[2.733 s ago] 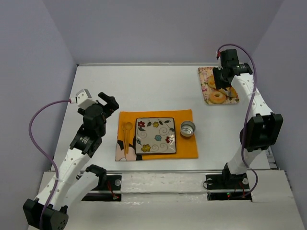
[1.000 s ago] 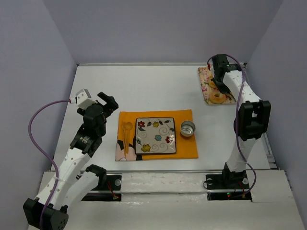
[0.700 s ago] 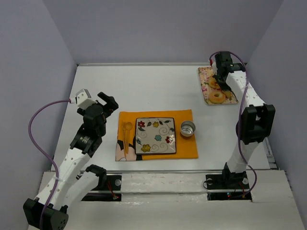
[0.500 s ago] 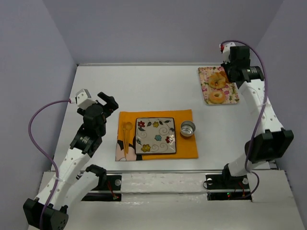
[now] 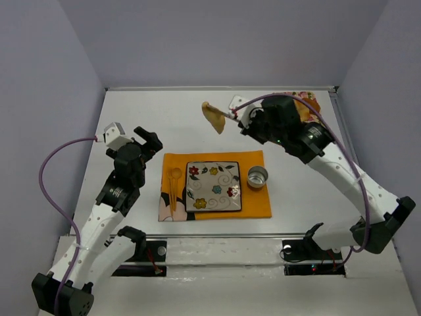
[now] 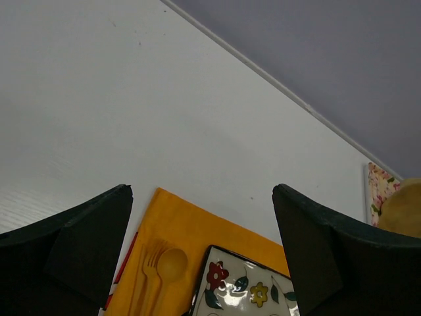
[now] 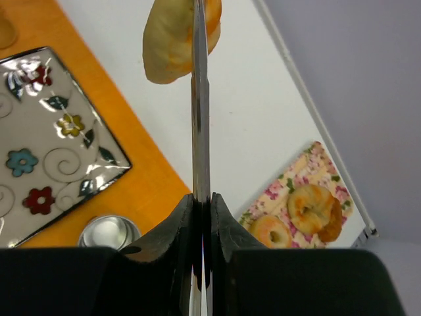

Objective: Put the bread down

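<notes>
My right gripper should come back and down over the flowered plate, which is below it and nearer my base, to release the bread.
The bread [image 5: 212, 116] is an oval golden roll hanging in the air behind the orange placemat [image 5: 253, 201]. It is pinched at the tip of thin metal tongs [image 7: 200, 118]. My right gripper [image 7: 202, 197] is shut on the tongs' handles, and in the top view this gripper [image 5: 247, 122] sits just right of the bread. The bread [image 7: 168, 39] is above bare table, beyond the far corner of the square flowered plate [image 7: 99, 141]. At the far left my left gripper [image 5: 148, 141] stands open with nothing between its fingers [image 6: 85, 243].
On the placemat lie the plate [image 5: 189, 197], a small metal cup [image 5: 257, 176] to its right, and a yellow fork and spoon [image 5: 173, 187] to its left. A floral tray [image 7: 309, 168] at the back right holds ring donuts [image 7: 312, 204].
The right arm has swung left from the floral tray, carrying the bread in the tongs to a spot above the table behind the placemat. The left arm has not moved.
</notes>
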Tool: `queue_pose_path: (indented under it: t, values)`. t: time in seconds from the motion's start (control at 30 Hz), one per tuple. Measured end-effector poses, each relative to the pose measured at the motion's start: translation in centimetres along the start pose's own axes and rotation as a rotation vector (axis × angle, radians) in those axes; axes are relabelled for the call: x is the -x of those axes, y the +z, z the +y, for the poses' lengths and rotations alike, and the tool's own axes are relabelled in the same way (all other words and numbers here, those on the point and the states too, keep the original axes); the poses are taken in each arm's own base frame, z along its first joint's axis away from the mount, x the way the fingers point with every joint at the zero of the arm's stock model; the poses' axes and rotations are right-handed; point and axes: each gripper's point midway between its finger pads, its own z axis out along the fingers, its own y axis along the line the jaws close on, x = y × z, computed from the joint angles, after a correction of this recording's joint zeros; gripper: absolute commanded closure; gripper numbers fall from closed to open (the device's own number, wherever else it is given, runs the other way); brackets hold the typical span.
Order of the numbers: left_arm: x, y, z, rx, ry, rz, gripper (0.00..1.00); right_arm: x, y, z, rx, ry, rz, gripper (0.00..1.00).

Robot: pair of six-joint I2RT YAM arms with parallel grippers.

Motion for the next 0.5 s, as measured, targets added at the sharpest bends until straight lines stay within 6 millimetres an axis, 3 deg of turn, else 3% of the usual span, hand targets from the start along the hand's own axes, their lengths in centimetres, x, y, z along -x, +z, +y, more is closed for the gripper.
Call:
queue_pose_path:
  t: [0.07,0.13,0.27,0.4,0.5]
  values:
    - [0.0,0.0,0.0,0.000,-0.003,-0.001,0.01,0.6,1.7,3.7,0.086,-0.069,0.021,0.93]
    - [0.1,0.0,0.0,0.001,-0.004,-0.003,0.01,0.3,3.2,5.9,0.118,-0.113,0.067,0.93]
    - [0.3,-0.2,0.0,0.001,-0.008,-0.011,0.01,-2.4,6.5,9.6,0.146,-0.214,0.231,0.93]
    - [0.6,-0.3,0.0,0.001,-0.013,-0.022,0.01,-5.2,7.7,11.6,0.156,-0.288,0.375,0.93]
    - [0.7,-0.3,0.1,0.004,-0.013,-0.024,0.01,-6.6,7.3,12.4,0.166,-0.329,0.452,0.93]
